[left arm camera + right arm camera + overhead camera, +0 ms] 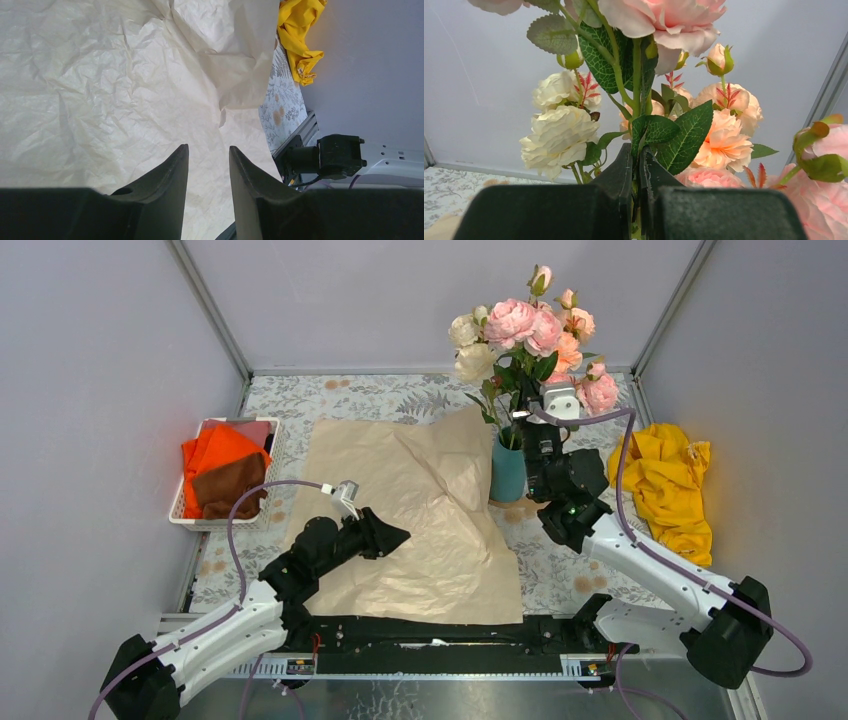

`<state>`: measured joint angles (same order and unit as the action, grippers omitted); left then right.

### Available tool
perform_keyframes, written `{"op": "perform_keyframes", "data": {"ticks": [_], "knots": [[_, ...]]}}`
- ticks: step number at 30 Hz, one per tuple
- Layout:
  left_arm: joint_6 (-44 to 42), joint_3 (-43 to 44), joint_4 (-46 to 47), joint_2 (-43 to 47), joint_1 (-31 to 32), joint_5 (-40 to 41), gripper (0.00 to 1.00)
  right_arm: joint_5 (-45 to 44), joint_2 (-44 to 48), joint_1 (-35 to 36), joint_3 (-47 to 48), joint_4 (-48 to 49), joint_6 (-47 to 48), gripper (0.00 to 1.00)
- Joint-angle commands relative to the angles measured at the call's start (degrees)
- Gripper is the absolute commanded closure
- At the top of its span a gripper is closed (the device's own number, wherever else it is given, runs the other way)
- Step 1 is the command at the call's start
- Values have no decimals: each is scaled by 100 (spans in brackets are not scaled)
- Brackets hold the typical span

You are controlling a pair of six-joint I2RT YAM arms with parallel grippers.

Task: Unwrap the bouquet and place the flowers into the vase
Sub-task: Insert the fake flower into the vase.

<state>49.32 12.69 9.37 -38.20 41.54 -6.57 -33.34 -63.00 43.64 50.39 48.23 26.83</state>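
Note:
The pink rose I am holding is higher than the cream and peach roses. I need to lower my right gripper toward the teal vase's opening (508, 439) next and let go of the stems.
The flowers (525, 330), pink, peach and cream roses, stand upright with their green stems going down into the teal vase (507, 472) at the back right. My right gripper (524, 412) is just above the vase rim, shut on a green flower stem (637, 100), and its fingers (621, 170) press on the stem among the leaves. The peach-tan wrapping paper (410, 510) lies spread open and crinkled across the table. Over its near left part my left gripper (400, 535) hovers open, with nothing between its fingertips (182, 165), only paper (100, 90) beneath.
A white basket (190, 518) with orange and brown cloths sits at the left edge. A yellow cloth (665, 480) lies bunched at the right, and shows as the yellow cloth (300, 35) in the left wrist view. Grey walls enclose the leaf-patterned table (380, 395).

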Motion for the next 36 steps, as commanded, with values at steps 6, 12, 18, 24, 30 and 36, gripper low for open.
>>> {"op": "perform_keyframes", "data": {"ticks": [6,12,18,24,30,36], "knots": [[32,-87,373,39,24,-5,58,-74,69,-232,-278,-28,-512,96],[42,-108,364,65,23,9,58,-42,5,-313,-287,-76,-608,96],[32,-91,329,84,25,19,58,77,-98,-362,-41,-132,-562,97],[29,-91,320,93,29,27,58,131,-212,-374,124,-147,-534,97],[25,-107,320,106,25,30,58,113,-143,-382,-117,-170,-697,95],[34,-121,345,85,25,31,58,147,-116,-374,-181,-284,-777,92]]}}
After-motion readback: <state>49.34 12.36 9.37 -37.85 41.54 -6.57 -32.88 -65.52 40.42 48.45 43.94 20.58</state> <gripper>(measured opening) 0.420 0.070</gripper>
